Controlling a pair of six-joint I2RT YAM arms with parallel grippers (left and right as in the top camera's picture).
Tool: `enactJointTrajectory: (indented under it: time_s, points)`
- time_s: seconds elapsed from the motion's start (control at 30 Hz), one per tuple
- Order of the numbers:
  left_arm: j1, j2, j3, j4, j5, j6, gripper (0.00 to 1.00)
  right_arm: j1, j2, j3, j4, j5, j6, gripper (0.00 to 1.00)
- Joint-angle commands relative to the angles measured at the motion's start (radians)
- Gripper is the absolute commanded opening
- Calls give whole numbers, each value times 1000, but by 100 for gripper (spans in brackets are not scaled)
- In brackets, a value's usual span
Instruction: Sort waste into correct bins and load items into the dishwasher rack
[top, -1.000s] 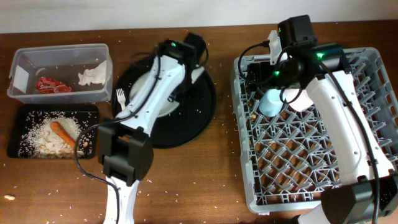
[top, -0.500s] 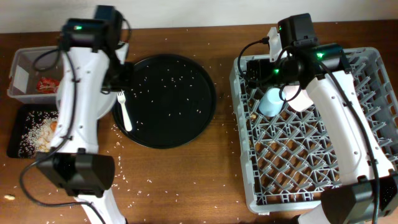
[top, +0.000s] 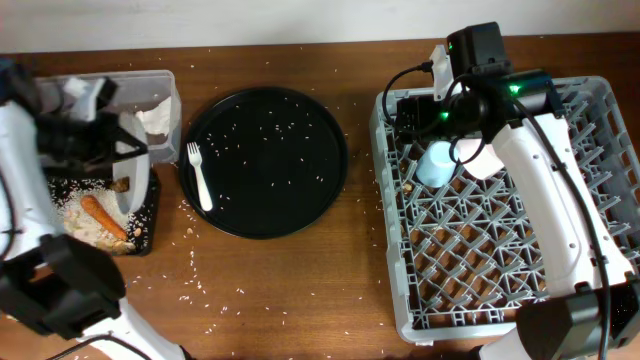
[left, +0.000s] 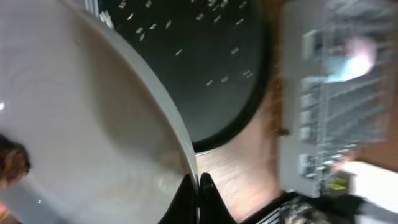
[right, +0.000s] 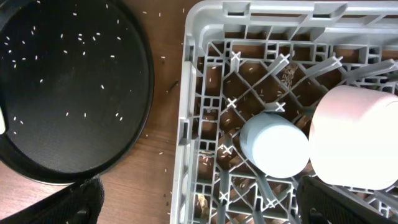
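Note:
My left gripper holds the plate (top: 134, 172) and needs to move it to the right in the overhead view and down onto the round black tray's middle (top: 266, 176), then let it go, because only rice lies there.
My left gripper (top: 108, 147) is shut on the rim of the grey-green plate (top: 134, 172) and holds it tilted over the shallow black tray (top: 148, 228), which holds rice and the carrot piece (top: 103, 215). In the left wrist view the jaws (left: 193, 185) pinch the plate's edge (left: 93, 124), and a brown scrap (left: 9, 165) clings to the plate. The clear tub (top: 165, 85) holds the napkin (top: 155, 118); the red wrapper is hidden by my arm. The white fork (top: 200, 175) lies on the round black tray. My right gripper (top: 428, 115), shown in the right wrist view (right: 199, 208), is open and empty above the rack (top: 400, 250), beside the blue cup (right: 273, 144) and white bowl (right: 357, 137).
The large round black tray (top: 270, 160) sits mid-table, speckled with rice grains. Loose rice lies on the wood around it. The rack (right: 186, 124) fills the right side, with the cup (top: 437, 163) and bowl (top: 482, 160) at its far left part.
My left arm has swung left from the round tray, carrying the plate, and now tips it over the shallow black tray. The fork is now fully uncovered. The right arm has not moved.

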Motion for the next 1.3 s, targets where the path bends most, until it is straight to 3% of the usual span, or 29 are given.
enactJointTrajectory:
  time_s: [0.0, 0.3, 0.4, 0.47, 0.57, 0.63, 0.73, 0.87, 0.97, 1.1, 1.17, 1.2, 1.27]
  points:
    - [125, -21, -93, -2, 319, 175, 0, 3, 0, 4, -3, -2, -10, 98]
    - [195, -26, -175, -2, 541, 236, 0, 3, 0, 4, -15, -1, -10, 98]
    - [198, -34, -175, -2, 531, 236, 0, 3, 0, 4, -18, -2, -10, 98]
    - [176, -50, -175, -2, 539, 236, 0, 3, 0, 4, -13, -2, -9, 98]
    - [21, -102, -175, 56, 546, 244, 0, 3, 0, 4, -6, -26, -5, 98]
    - [-164, -107, -175, 127, 462, 243, 1, 3, 0, 4, -8, -37, -5, 98]
    - [-449, -106, -175, 218, 184, 238, 1, 3, 0, 4, -15, -37, -5, 97]
    - [-753, -101, -222, 409, -414, -66, 0, 3, 0, 4, -10, -37, -5, 98]
    - [-842, -101, -349, 566, -629, -214, 0, 3, 0, 4, -3, -37, -5, 98]
    - [-857, -101, -596, 799, -645, -300, 1, 3, 0, 4, 0, -37, -5, 98]
    - [-857, -101, -609, 816, -617, -299, 20, 3, 0, 4, 21, -48, -5, 98]
    - [-857, -103, -594, 811, -599, -300, 48, 3, 0, 4, 40, -75, -5, 98]
    - [-855, -109, -532, 754, -583, -301, 63, 3, 0, 4, 83, -130, -5, 97]
